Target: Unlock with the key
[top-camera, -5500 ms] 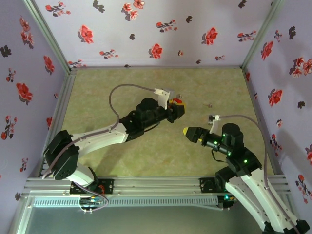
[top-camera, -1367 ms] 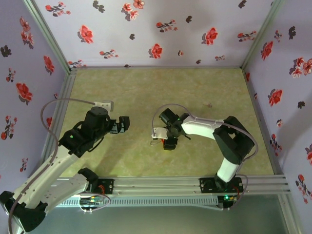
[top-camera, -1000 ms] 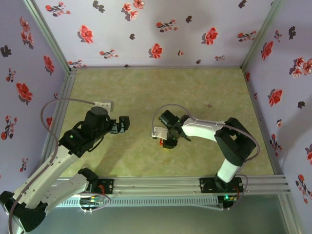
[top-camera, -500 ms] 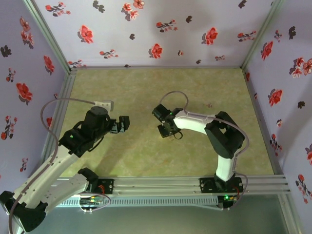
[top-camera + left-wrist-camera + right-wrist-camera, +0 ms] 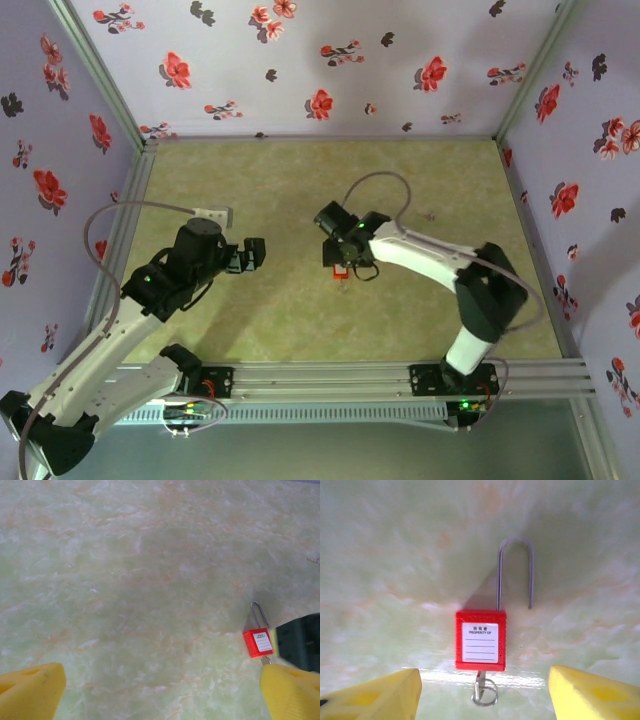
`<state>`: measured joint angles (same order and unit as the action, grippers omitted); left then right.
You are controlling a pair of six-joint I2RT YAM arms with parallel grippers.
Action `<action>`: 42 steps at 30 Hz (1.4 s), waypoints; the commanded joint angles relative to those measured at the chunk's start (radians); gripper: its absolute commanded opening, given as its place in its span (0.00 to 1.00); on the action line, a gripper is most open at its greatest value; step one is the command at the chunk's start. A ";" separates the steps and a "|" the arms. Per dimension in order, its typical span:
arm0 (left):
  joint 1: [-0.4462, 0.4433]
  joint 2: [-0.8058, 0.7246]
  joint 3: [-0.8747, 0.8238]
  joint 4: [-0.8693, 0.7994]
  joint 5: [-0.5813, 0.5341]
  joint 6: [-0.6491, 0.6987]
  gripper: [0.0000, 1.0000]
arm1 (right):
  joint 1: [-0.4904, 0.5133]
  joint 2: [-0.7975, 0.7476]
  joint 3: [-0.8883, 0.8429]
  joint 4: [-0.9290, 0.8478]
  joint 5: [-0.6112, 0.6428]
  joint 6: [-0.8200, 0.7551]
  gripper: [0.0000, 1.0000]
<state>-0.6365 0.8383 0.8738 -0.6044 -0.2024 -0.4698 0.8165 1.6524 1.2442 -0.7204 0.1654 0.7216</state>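
My right gripper swings outward next, away from the padlock [image 5: 338, 272], and lowers onto the second thin key [image 5: 430, 216], since that key lies apart from the lock.
A small red padlock [image 5: 480, 640] with a white label lies flat on the green table. Its wire shackle [image 5: 515, 570] points away from me, and the shackle's right leg ends free, clear of the body. The tiny grey key [image 5: 480, 684] sticks in the bottom of the lock, with a ring on it. My right gripper [image 5: 482, 700] is open just short of the key, one yellow fingertip [image 5: 370, 695] on each side, touching nothing. In the top view, the padlock [image 5: 338, 272] lies at the right gripper [image 5: 342, 258]. My left gripper [image 5: 252, 254] is open, left of the padlock [image 5: 258, 642].
Flowered walls close in the table [image 5: 300, 190] on three sides. A small key with a ring [image 5: 428, 213] lies on the table at the far right. The right arm's black gripper body [image 5: 300, 640] shows beside the padlock in the left wrist view.
Over the last second and a half the right arm swung and drew its gripper back off the padlock, which now lies free on the table. The left arm has stayed still.
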 commanded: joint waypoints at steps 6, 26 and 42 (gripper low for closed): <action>0.002 0.070 0.014 0.147 0.120 0.022 1.00 | -0.443 -0.129 0.026 -0.142 0.004 -0.206 0.67; -0.167 0.259 0.007 0.329 0.149 -0.063 1.00 | -0.778 0.402 0.358 -0.063 -0.050 -0.372 0.40; -0.168 0.252 -0.001 0.325 0.126 -0.070 0.99 | -0.790 0.480 0.361 -0.019 -0.097 -0.376 0.30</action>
<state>-0.7971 1.1004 0.8745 -0.3042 -0.0589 -0.5255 0.0322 2.1048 1.5898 -0.7536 0.0818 0.3580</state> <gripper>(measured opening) 0.996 0.304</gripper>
